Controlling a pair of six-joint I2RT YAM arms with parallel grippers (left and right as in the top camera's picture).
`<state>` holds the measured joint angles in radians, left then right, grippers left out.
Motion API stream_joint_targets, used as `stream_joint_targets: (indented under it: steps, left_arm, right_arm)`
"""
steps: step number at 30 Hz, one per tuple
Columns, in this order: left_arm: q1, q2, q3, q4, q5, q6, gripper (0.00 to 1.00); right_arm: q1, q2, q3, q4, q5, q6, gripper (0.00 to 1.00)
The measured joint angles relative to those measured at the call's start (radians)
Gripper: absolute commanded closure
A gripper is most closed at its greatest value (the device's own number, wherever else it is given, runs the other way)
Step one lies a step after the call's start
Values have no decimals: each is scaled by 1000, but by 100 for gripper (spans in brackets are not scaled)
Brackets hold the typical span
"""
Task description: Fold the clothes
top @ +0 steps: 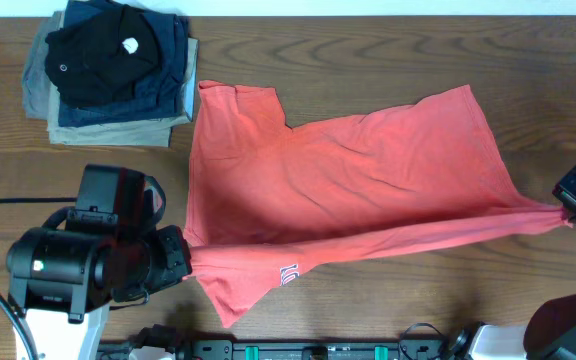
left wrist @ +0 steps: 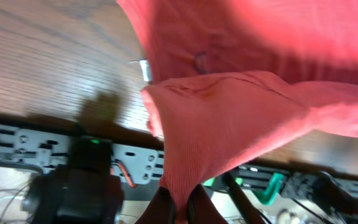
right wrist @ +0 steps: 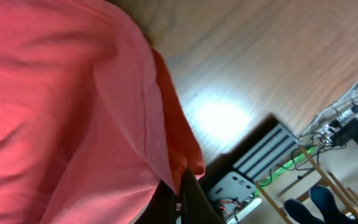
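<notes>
My right gripper moves outward and down to the shirt's nearest side edge next and releases the shirt's corner. The shirt's front edge hangs stretched above the tabletop.
The coral-red T-shirt lies spread across the middle of the wooden table, its front edge pulled taut between both grippers. White lettering shows near its lower left corner. My left gripper is shut on the shirt's left edge; in the left wrist view the cloth is pinched between the fingers. My right gripper is shut on the shirt's right corner, and the right wrist view shows fabric clamped in the jaws.
A stack of folded black, navy and pale grey-blue garments sits at the table's back left corner. The table's front edge with a rail of hardware runs below the shirt. Bare wood lies between the shirt and that edge.
</notes>
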<state>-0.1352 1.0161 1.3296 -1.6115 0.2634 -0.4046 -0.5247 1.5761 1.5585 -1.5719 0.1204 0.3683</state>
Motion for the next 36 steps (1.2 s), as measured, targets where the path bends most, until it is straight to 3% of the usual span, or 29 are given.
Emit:
stream_joint_targets:
  steps: [9, 16, 21, 29, 36]
  left_arm:
    - [-182, -8, 0, 0, 30, -37, 94]
    - [-238, 71, 0, 0, -236, -149, 94]
    - [-225, 175, 0, 0, -325, -176, 94]
    - [-226, 259, 0, 0, -291, -161, 94]
    - [-251, 139, -1, 0, -156, -141, 94]
  right_arm:
    - [-2, -32, 0, -29, 94, 77, 99]
    - [-2, -32, 0, 76, 95, 104, 99]
    - [-2, -32, 0, 93, 76, 112, 99]
    - [-2, -32, -9, 84, 75, 118, 99]
    - [-2, -32, -16, 50, 101, 118, 99]
